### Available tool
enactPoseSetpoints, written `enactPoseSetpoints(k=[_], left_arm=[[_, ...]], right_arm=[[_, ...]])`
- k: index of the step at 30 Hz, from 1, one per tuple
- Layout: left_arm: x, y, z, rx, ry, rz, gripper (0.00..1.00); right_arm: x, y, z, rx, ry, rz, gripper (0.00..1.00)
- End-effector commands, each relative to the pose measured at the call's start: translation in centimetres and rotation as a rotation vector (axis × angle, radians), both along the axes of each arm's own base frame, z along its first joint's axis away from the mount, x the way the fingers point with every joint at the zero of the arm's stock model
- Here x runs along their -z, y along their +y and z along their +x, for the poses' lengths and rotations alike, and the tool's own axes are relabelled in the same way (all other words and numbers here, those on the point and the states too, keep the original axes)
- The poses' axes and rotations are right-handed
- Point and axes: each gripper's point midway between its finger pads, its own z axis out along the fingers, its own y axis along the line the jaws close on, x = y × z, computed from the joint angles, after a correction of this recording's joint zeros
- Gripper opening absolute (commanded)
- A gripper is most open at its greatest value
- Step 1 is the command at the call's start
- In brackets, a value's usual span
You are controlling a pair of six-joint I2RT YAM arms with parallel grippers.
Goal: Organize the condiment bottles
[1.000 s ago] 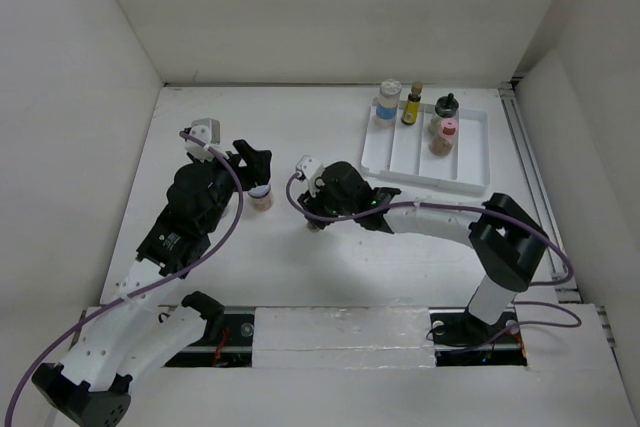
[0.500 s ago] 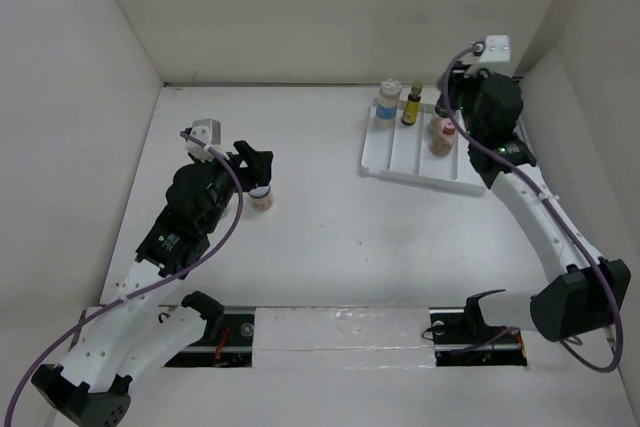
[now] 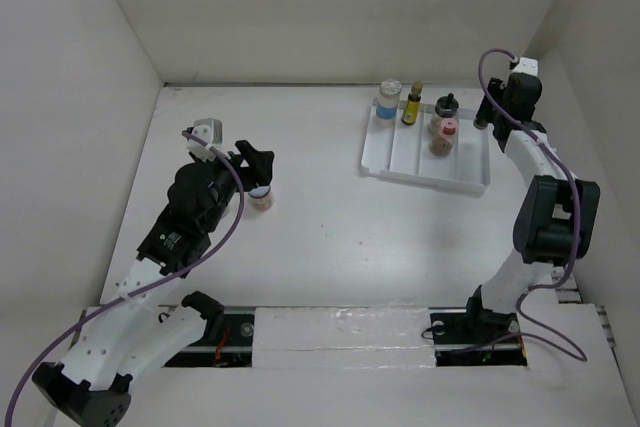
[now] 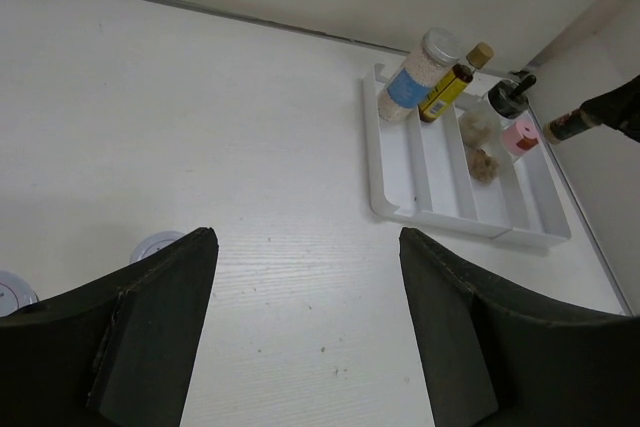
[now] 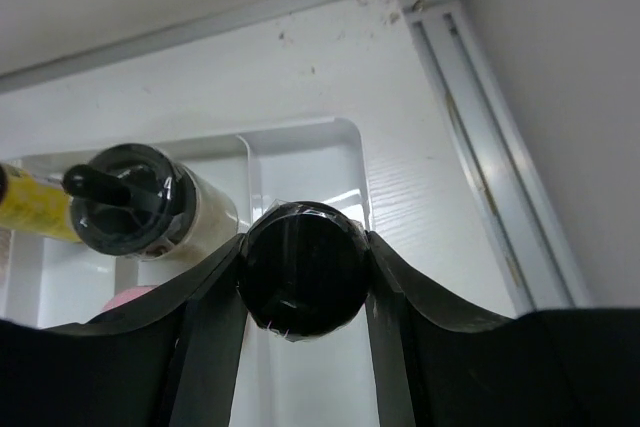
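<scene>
My right gripper should lower and release the black-capped jar in the empty far end of the tray's compartment nearest the rail.
My right gripper (image 5: 305, 277) is shut on a black-capped jar (image 5: 303, 269) and holds it over the right end of the white divided tray (image 5: 300, 147). In the top view this gripper (image 3: 490, 113) is at the tray's (image 3: 470, 179) far right corner. In the tray stand a blue-labelled jar (image 3: 387, 100), an amber bottle (image 3: 411, 105), another black-capped jar (image 3: 446, 105) and a pink-lidded jar (image 3: 442, 135). My left gripper (image 3: 256, 169) is open and empty, high above the table, where a beige jar (image 3: 261, 198) stands.
White walls close in the table on three sides. A metal rail (image 3: 528, 162) runs along the right edge beside the tray. In the left wrist view a pale round lid (image 4: 158, 243) peeks out beside my left finger (image 4: 150, 337).
My right arm has swung from the middle of the table to the tray's far right corner with the black-capped jar in it. The left arm has not moved.
</scene>
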Motion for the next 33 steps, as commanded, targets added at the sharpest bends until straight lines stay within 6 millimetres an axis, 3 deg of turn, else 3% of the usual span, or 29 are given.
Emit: enactPoseSetpoints(k=[1,2,5,7,8,9,11,12,15,21,25,27,29,32,33], left_arm=[[-1.2,-0.1,0.3,0.0,-0.042,-0.011,0.7],[-1.2,-0.1,0.3,0.0,-0.042,-0.011,0.7],[-1.0,0.0,0.3,0.0,-0.032,-0.006,0.7],[-1.0,0.1,0.3,-0.009,-0.033,-0.005,0.7],[-1.0,0.1,0.3,-0.009,-0.033,-0.005,0.7],[-1.0,0.1,0.3,-0.009,-0.033,-0.005,0.7],[-0.9,0.3,0.4,-0.017,-0.036,0.005,0.7],[-0.9,0.3,0.4,-0.017,-0.036,0.005,0.7],[-0.9,0.5,0.5,-0.026,-0.036,0.006,0.7],[-0.9,0.5,0.5,-0.026,-0.036,0.006,0.7],[-0.7,0.5,0.7,-0.035,-0.029,0.011,0.7],[-0.7,0.5,0.7,-0.035,-0.029,0.011,0.7],[-0.7,0.5,0.7,-0.035,-0.029,0.011,0.7],[-0.7,0.5,0.7,-0.035,-0.029,0.011,0.7],[-0.7,0.5,0.7,-0.035,-0.029,0.011,0.7]], right_arm=[[-3.5,0.4,2.4,-0.042,-0.096,0.018,0.31],[-1.9,0.5,3.1,-0.054,-0.069,0.028,0.31],[-1.3,0.4,4.5,-0.063,-0.064,0.032,0.31],[0.6,-0.2,5.5,-0.038,-0.033,0.029,0.31],[0.1,-0.3,6.3,-0.038,-0.048,0.026,0.31],[1.7,-0.4,6.8,-0.04,-0.015,0.024,0.31],[1.9,-0.6,7.7,-0.04,-0.01,0.025,0.31],[3.1,-0.6,8.1,-0.04,0.008,0.028,0.31],[5.0,-0.9,8.5,-0.031,0.048,0.032,0.32],[6.8,-1.3,8.8,-0.016,0.093,0.023,0.35],[6.8,-1.7,8.7,0.002,0.095,0.016,0.45],[7.3,-1.8,8.4,0.007,0.11,0.006,0.58],[6.4,-1.2,8.3,-0.002,0.096,0.003,0.72],[3.6,-1.2,7.8,-0.005,0.053,-0.012,0.8],[1.8,-1.2,7.6,-0.005,0.023,-0.017,0.82]])
